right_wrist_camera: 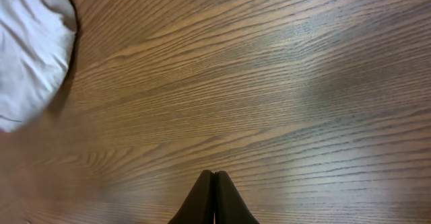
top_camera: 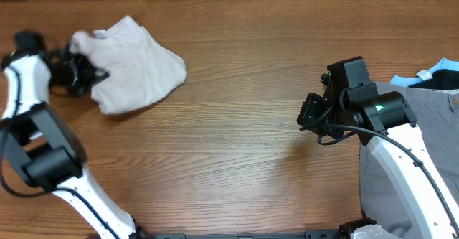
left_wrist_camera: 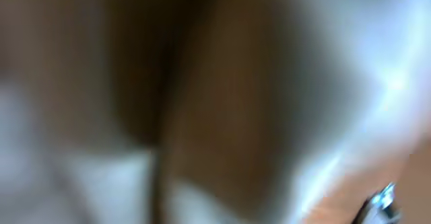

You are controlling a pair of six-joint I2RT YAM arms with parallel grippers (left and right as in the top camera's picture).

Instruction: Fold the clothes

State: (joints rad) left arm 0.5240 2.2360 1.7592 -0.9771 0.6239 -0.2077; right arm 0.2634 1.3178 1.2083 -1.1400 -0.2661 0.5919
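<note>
The shorts hang from my left gripper and go down toward the left in the overhead view next, onto the wood at the far left of the table, to release the fold.
The clothes [top_camera: 140, 67], a pair of cream shorts, hang bunched from my left gripper at the table's far left. My left gripper [top_camera: 90, 72] is at the shorts' left edge, shut on a fold of the fabric, part of which drapes over it. The left wrist view is filled by blurred pale cloth [left_wrist_camera: 101, 183] pressed close to the lens, and the fingers there are hidden. My right gripper [top_camera: 304, 117] hovers over bare wood at centre right, well apart from the shorts. Its fingertips [right_wrist_camera: 214, 178] are pressed together with nothing between them. The shorts' edge [right_wrist_camera: 30, 49] shows at the top left of the right wrist view.
A grey garment [top_camera: 401, 174] lies at the right edge under the right arm. A black and light-blue garment [top_camera: 439, 77] sits behind it at the far right. Bare wooden table [top_camera: 237, 138] stretches between the two arms.
</note>
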